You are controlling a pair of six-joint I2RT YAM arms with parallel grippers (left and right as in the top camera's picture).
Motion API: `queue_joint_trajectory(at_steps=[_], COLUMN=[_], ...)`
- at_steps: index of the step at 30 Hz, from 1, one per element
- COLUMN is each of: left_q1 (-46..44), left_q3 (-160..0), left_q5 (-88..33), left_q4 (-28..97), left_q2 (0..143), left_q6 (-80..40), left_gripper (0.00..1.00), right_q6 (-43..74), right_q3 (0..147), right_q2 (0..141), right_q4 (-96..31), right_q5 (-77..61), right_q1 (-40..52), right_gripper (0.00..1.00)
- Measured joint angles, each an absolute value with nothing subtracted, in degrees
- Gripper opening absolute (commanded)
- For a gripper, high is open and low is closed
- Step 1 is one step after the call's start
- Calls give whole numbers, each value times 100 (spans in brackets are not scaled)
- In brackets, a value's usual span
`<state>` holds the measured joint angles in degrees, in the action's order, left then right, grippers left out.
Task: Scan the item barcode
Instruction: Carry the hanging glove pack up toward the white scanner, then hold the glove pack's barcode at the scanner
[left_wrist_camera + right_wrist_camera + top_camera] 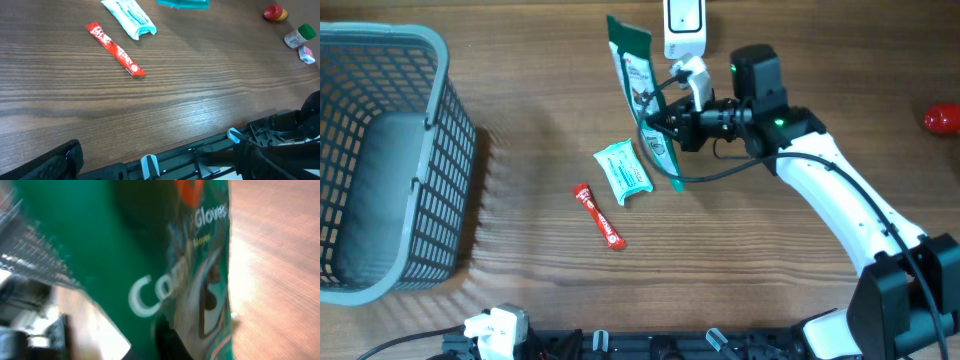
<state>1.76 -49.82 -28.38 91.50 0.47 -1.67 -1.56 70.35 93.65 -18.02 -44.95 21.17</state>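
Observation:
I need to move the packet in my right gripper to the right in the overhead view next, then lower it and let it go on the bare tabletop [908, 138] next to the red object.
The item, a green glove packet [638, 70] with white print, hangs tilted above the table at the back centre. My right gripper [665, 125] is shut on its lower part. The packet's top end is next to the white scanner [682, 25] at the back edge. In the right wrist view the packet [150, 245] fills most of the picture, with the fingertips showing at the bottom. No barcode shows in any view. My left gripper [160, 167] stands open well above the table's front edge, with nothing between its fingers.
A pale teal packet [623, 170] and a red stick sachet [599, 216] lie mid-table. At the left stands a grey mesh basket [380, 160]. A red object [942, 118] sits at the far right, with a green-capped bottle [300, 36] near it.

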Motion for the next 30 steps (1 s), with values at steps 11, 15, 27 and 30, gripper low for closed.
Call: queue_joint_trajectory(at_steps=[11, 15, 27, 30], left_q1=[176, 176, 176, 176], left_q3=[-4982, -4982, -4982, -4982], left_q5=[-2840, -2838, -2838, -2838], left_q4=[9153, 9153, 9144, 9150], left_q2=[45, 45, 47, 47], left_q6=[-165, -167, -165, -167], left_gripper=[100, 100, 100, 100], right_q6=[-1500, -1756, -2738, -2777], right_q3=[7476, 7496, 8816, 9732], right_q2=[9483, 9942, 12311, 12949], right_q4=[-816, -25, 1874, 1638], right_q5=[-707, -80, 1146, 1194], right_q1=[2832, 2832, 2716, 2665], right_gripper=[5, 5, 5, 5])
